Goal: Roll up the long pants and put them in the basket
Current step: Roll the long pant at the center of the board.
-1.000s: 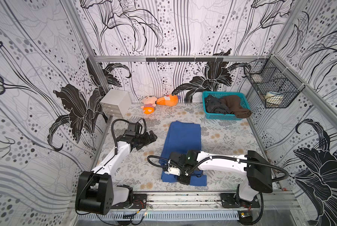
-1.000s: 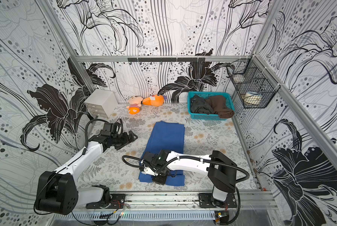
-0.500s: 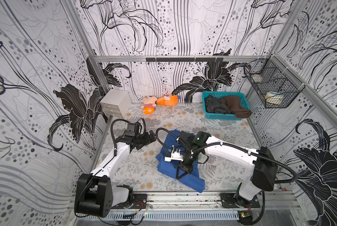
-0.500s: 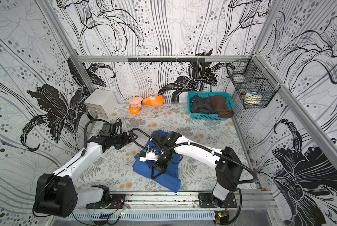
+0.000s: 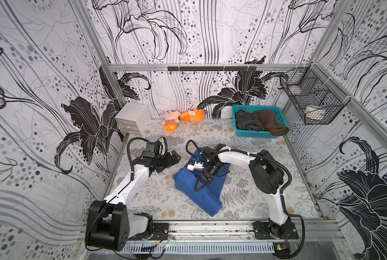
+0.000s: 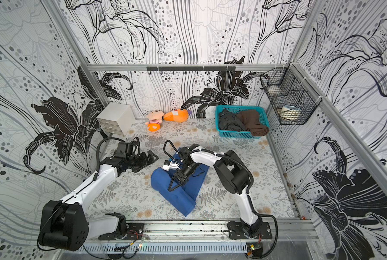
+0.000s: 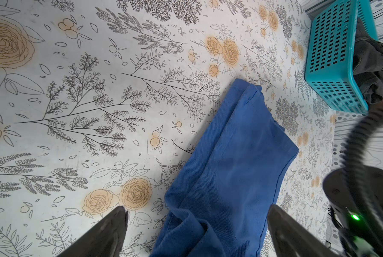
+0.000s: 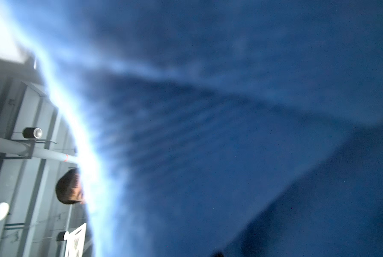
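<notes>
The pants' flat far part [image 5: 217, 178] lies outward of and below the right gripper's fingers, so the right gripper should next move outward and down and release the fold onto it.
The long pants [image 5: 207, 201] are a royal-blue heap in the middle of the floral table in both top views, folded over on themselves and lying askew. One corner points toward the front rail. My right gripper [image 5: 196, 190] is shut on a fold of the pants [image 6: 181, 199] and points down toward the front left. In the right wrist view blurred blue cloth [image 8: 230, 133] fills nearly everything and hides the jaws. My left gripper [image 5: 174, 158] hovers open just left of the pants, holding nothing. The left wrist view shows its fingertips [image 7: 119, 214] wide apart over the pants' edge [image 7: 230, 166].
A teal basket [image 5: 256, 134] with a dark grey and a brown garment stands at the back right. Two plush toys [image 5: 172, 120] and a white drawer box [image 5: 133, 118] line the back wall. A wire basket [image 5: 311, 105] hangs on the right wall.
The right gripper has carried the near end of the pants up and back toward the table's middle, folding them over and skewing them. The left gripper has stayed open in nearly the same place.
</notes>
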Robot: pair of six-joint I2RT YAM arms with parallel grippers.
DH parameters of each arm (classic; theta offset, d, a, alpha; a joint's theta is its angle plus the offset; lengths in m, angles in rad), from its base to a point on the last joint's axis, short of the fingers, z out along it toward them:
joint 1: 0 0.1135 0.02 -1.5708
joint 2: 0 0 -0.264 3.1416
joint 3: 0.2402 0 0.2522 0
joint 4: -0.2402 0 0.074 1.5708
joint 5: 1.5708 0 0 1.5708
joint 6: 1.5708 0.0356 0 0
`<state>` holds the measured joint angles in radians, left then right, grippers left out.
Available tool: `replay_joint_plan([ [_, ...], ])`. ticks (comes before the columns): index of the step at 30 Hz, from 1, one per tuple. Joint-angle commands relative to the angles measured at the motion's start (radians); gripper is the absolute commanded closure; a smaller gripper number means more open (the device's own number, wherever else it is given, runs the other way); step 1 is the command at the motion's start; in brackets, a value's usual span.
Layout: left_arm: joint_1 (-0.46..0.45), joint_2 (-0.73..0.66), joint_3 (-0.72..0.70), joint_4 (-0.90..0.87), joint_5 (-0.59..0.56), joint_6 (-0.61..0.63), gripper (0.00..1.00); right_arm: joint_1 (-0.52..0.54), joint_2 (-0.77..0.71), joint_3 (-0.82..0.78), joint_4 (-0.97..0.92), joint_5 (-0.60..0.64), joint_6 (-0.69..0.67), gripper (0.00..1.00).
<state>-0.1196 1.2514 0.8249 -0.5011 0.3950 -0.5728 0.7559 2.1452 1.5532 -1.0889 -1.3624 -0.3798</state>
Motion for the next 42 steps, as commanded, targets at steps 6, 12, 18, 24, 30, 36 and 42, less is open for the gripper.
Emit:
replay_joint_plan([
  [6, 0.0, -0.008, -0.007, 0.037, 0.016, 0.002, 0.01, -0.095, 0.145, 0.111, -0.011, 0.254, 0.068, 1.0],
  [12, -0.001, -0.004, -0.008, 0.036, 0.016, 0.003, 0.01, -0.105, 0.174, 0.16, -0.005, 0.477, 0.113, 1.0],
  [18, -0.01, -0.027, -0.012, 0.024, -0.003, -0.005, 0.01, -0.104, 0.125, 0.143, 0.072, 0.696, 0.139, 1.0],
  [24, -0.115, -0.067, -0.011, -0.022, -0.12, -0.013, 0.01, -0.105, 0.129, 0.188, 0.062, 0.765, 0.137, 1.0],
  [30, -0.276, -0.1, -0.046, 0.032, -0.207, -0.085, 0.01, -0.105, 0.166, 0.228, 0.046, 0.752, 0.131, 0.99],
  [36, -0.408, -0.018, -0.071, 0.067, -0.287, -0.126, 0.01, -0.105, 0.173, 0.226, 0.065, 0.766, 0.146, 0.8],
  [42, -0.486, 0.094, -0.018, -0.026, -0.415, -0.113, 0.01, -0.105, 0.095, 0.175, 0.113, 0.88, 0.17, 0.01],
])
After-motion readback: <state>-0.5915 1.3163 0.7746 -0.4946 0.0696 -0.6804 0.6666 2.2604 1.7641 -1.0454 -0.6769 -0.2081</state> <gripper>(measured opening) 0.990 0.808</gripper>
